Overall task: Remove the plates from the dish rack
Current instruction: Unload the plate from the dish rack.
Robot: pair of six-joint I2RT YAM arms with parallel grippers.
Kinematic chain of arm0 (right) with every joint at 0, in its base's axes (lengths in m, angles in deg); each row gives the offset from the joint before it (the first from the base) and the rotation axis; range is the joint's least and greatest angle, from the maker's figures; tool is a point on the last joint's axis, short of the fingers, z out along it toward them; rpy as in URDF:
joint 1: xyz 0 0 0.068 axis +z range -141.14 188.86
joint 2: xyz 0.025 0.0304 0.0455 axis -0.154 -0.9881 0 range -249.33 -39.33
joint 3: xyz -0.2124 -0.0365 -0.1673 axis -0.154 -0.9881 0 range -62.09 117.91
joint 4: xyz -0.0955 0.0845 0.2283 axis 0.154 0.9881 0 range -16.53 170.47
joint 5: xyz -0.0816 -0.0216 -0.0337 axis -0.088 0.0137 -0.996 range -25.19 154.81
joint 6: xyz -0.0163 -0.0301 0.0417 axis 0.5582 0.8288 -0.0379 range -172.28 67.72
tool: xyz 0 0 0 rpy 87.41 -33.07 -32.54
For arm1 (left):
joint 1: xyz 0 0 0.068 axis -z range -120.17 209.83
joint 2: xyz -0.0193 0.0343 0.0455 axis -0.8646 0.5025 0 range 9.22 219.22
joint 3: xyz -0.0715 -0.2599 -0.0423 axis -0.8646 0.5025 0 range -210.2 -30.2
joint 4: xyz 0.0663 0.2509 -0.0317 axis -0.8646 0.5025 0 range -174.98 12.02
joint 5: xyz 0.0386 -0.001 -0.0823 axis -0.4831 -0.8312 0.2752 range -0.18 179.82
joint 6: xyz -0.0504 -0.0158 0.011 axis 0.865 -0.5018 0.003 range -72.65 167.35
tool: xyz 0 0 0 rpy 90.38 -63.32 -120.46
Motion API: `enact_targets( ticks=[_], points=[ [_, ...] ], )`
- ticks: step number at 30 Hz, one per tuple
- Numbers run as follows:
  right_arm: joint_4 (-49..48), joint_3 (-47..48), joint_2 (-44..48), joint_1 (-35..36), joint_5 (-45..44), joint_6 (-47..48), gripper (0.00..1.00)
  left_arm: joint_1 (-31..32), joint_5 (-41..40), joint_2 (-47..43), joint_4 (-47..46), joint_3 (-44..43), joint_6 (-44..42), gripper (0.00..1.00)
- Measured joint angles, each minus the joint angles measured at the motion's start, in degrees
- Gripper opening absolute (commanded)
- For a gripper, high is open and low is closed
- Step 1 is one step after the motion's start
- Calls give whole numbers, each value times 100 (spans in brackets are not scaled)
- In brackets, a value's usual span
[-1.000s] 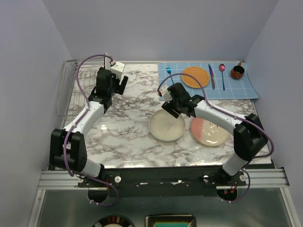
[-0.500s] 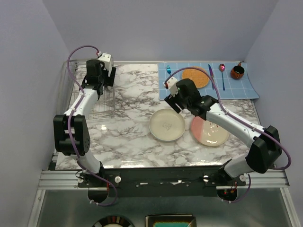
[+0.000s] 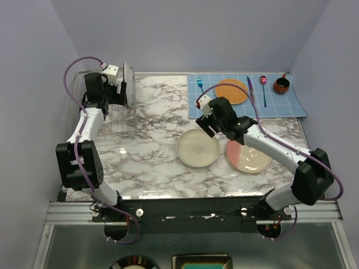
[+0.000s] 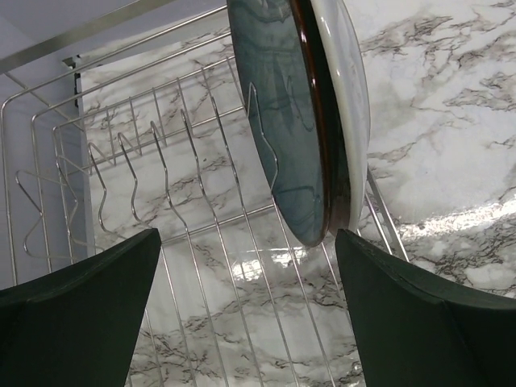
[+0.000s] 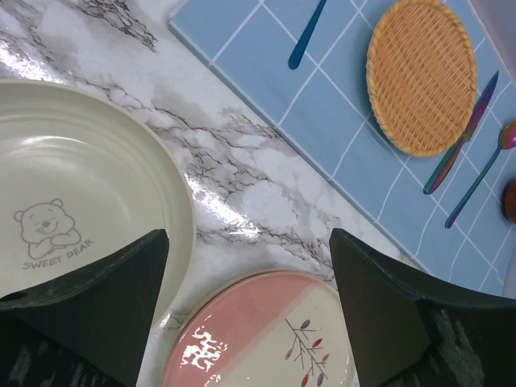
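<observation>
Next, my left gripper moves down and to the right in the top view, because the teal plate's lower edge lies below it on that side, off-center.
The silver wire dish rack (image 3: 110, 120) stands at the table's far left. One teal plate with a dark red rim (image 4: 286, 121) stands upright in a slot at the rack's right end (image 3: 128, 84). My left gripper (image 4: 246, 250) hovers open over the rack wires (image 4: 173, 153), the plate's lower edge just ahead, nearer the right finger. The cream plate (image 3: 197, 148) and the pink-and-cream twig plate (image 3: 248, 156) lie flat on the marble. My right gripper (image 3: 210, 116) hangs open above the gap between them (image 5: 248, 242), holding nothing.
A blue grid mat (image 3: 283, 105) at the back right carries an orange woven disc (image 3: 231, 91), a knife (image 3: 250, 89), a spoon (image 3: 263, 84), a small teal utensil (image 3: 199, 84) and a dark cup (image 3: 281, 85). Walls close in left and right.
The left arm has swung left from the marble to over the rack, up to the upright plate. The right gripper has lifted off the cream plate towards the mat and spread wider.
</observation>
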Motion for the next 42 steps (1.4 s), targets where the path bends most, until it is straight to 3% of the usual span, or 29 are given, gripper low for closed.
enact_targets(
  ticks=[22, 42],
  points=[
    [-50, -81, -103, 0, 4, -33, 89, -175, 422, 302, 50, 103, -243, 91],
    [-50, -96, -127, 0, 50, -50, 89, -175, 898, 1036, -15, -293, -221, 68]
  ],
)
